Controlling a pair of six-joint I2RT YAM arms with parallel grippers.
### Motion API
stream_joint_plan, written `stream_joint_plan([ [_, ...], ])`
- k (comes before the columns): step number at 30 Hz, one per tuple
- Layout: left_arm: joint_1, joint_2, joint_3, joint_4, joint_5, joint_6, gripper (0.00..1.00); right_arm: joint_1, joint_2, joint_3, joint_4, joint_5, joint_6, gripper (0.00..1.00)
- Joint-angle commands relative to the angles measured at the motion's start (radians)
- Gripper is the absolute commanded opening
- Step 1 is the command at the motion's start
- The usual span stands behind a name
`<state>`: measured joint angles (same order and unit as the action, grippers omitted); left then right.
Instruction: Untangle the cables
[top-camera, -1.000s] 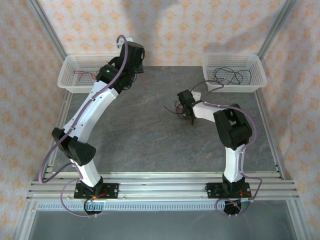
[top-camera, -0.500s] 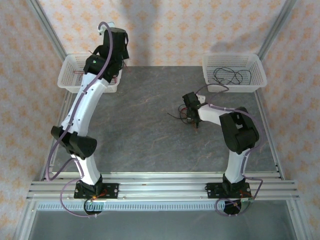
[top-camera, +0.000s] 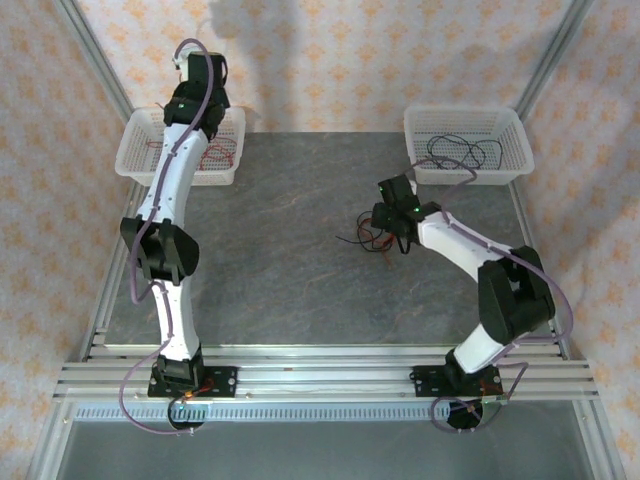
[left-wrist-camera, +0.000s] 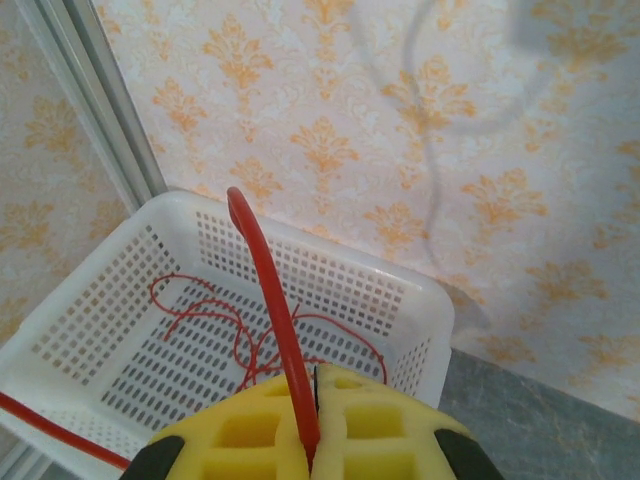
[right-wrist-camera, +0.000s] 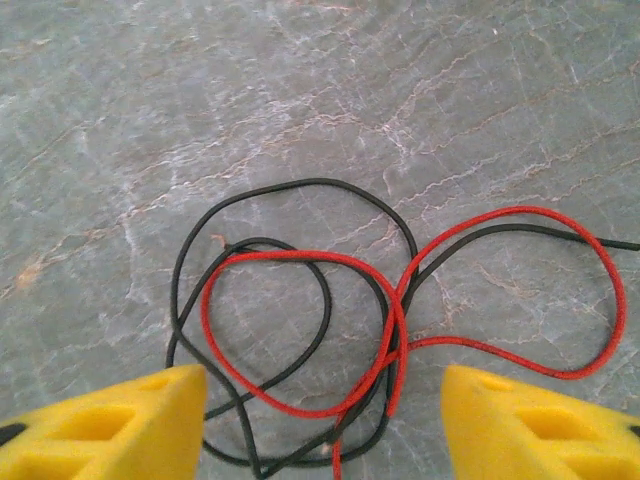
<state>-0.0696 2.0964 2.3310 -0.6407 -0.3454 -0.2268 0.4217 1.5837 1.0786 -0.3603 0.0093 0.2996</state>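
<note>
The cable in my left gripper goes down past the basket's rim toward the basket's bottom next. Then the gripper releases it, since red cable already lies coiled in the white basket below.
A tangle of thin red and black cables (top-camera: 365, 235) lies on the grey table, right of the middle. My right gripper (top-camera: 388, 222) hovers over it, open. In the right wrist view its yellow fingers (right-wrist-camera: 110, 420) stand wide apart either side of the looped red and black cables (right-wrist-camera: 300, 330), touching nothing. My left gripper (left-wrist-camera: 314, 385) is raised above the left basket (left-wrist-camera: 400, 285), shut on a red cable (left-wrist-camera: 270, 290) that arches up from between the pads. More red cable (left-wrist-camera: 250, 340) lies coiled in that basket.
The white left basket (top-camera: 135, 160) stands at the table's back left and a second white basket (top-camera: 515, 135) with black cables (top-camera: 460, 150) at the back right. Aluminium posts and patterned walls close in the sides and back.
My left arm has swung left to above the left basket, still gripping the red cable. My right gripper has opened over the tangle as its arm stretched out.
</note>
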Motion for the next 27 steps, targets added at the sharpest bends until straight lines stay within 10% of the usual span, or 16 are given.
stream_joint_plan([
  [1,0.022,0.017,-0.029,0.161,0.049,0.055,0.00,0.001,-0.049,-0.025,-0.049,-0.039,-0.010,0.67],
  [24,0.154,0.256,-0.235,0.321,0.321,-0.075,0.00,0.000,-0.149,-0.036,-0.113,-0.034,-0.017,0.67],
  [27,0.166,0.263,-0.243,0.320,0.359,-0.084,0.16,0.000,-0.159,-0.036,-0.118,-0.030,-0.018,0.67],
])
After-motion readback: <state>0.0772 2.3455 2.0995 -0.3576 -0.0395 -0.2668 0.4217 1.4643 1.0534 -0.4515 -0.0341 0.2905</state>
